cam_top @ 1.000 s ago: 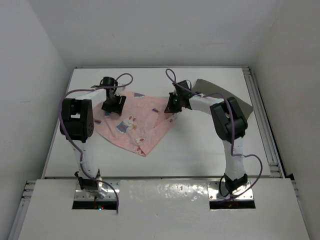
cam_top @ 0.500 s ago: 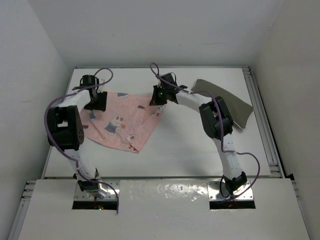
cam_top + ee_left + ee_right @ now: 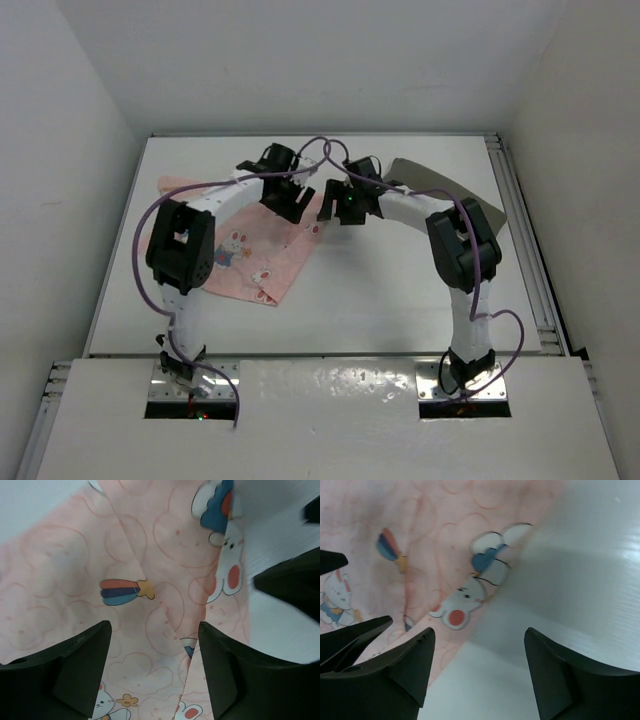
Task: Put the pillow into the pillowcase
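Note:
My open left gripper should go down onto the fold of pillowcase beside the star print, since that edge of cloth lies below it, between its parted fingertips.
The pale-pink pillowcase, printed with rabbits, lies flat on the table's left half. The olive-grey pillow lies at the back right, partly hidden behind my right arm. Both grippers meet over the case's right corner. My left gripper hangs open just above the cloth, nothing between its fingers. My right gripper is open too, straddling the case's edge and bare table, holding nothing. Each wrist view shows the other gripper's black fingers at its side.
The white table is walled on three sides. A metal rail runs along its right edge. Purple cables loop above both wrists where they meet.
My right gripper has opened and let go of the pillowcase corner. My left arm has swung from the case's far-left corner across to its right corner. The case was shifted left.

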Robot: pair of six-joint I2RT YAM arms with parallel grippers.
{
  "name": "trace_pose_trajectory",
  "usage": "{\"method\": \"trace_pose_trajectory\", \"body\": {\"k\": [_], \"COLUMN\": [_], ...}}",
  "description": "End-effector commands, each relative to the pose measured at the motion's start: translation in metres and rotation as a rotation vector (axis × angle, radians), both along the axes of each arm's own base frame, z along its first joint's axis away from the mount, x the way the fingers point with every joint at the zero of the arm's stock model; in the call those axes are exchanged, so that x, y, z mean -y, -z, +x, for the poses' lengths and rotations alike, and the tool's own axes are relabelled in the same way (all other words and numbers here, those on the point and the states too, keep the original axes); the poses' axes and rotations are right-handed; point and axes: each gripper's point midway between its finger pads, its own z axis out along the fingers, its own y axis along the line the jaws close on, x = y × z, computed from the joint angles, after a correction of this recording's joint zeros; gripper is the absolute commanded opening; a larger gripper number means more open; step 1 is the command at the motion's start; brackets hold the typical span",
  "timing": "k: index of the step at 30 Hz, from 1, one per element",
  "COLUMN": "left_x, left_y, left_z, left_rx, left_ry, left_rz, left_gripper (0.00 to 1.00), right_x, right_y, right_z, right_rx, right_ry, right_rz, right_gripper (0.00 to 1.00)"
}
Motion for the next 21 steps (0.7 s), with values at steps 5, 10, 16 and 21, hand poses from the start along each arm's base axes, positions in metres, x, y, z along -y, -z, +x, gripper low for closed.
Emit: {"method": "trace_pose_trajectory", "body": {"k": [5, 10, 16, 21], "left_x": [-0.012, -0.005, -0.014, -0.006], "left_y": [0.029, 0.043, 0.051, 0.050], "left_z": [0.001, -0.005, -0.005, -0.011], "left_rx": [-0.026, -0.036, -0.041, -0.071], "left_ry": [-0.060, -0.040, -0.057, -0.041], "left_rz": [0.157, 0.179, 0.186, 0.120], "left_gripper": [0.66, 0.56, 0.35, 0.55], "right_x": [0.008, -0.003, -0.010, -0.007], "right_y": [0.006, 0.010, 0.025, 0.041], "right_z": [0.019, 0.026, 0.027, 0.019], "right_rx": [-0.047, -0.064, -0.104, -0.151], "right_ry": [0.160, 0.187, 0.223, 0.261], "right_rz": [0.124, 0.159, 0.174, 0.150], "right_gripper": [0.71, 0.71, 0.75, 0.78]}}
